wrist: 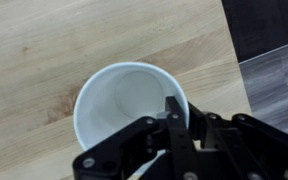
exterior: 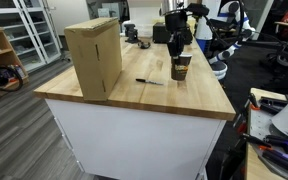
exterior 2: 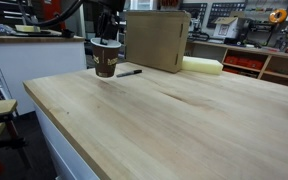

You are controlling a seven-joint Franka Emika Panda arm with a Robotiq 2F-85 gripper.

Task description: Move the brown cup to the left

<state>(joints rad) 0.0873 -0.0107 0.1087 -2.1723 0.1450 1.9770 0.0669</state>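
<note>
The robot should next lower the held cup (exterior: 181, 67) in its gripper toward the close edge of the table and let go of the cup's rim there.
The brown cup (exterior: 181, 67) is a small dark-brown paper cup with a pale rim. It is held upright in my gripper above the wooden table in both exterior views (exterior 2: 106, 62). The wrist view looks down into its white, empty inside (wrist: 124, 105). My gripper (exterior: 177, 47) comes down from above onto the cup (exterior 2: 107, 38). In the wrist view its fingers (wrist: 174, 112) pinch the cup's rim, one inside the wall and one outside. The cup's base does not touch the table.
A tall tan cardboard box (exterior: 94, 55) stands beside the cup (exterior 2: 156, 40). A black pen (exterior: 149, 81) lies between them (exterior 2: 129, 72). A pale yellow foam block (exterior 2: 202, 66) lies behind the box. The table edge (wrist: 234, 60) runs close to the cup.
</note>
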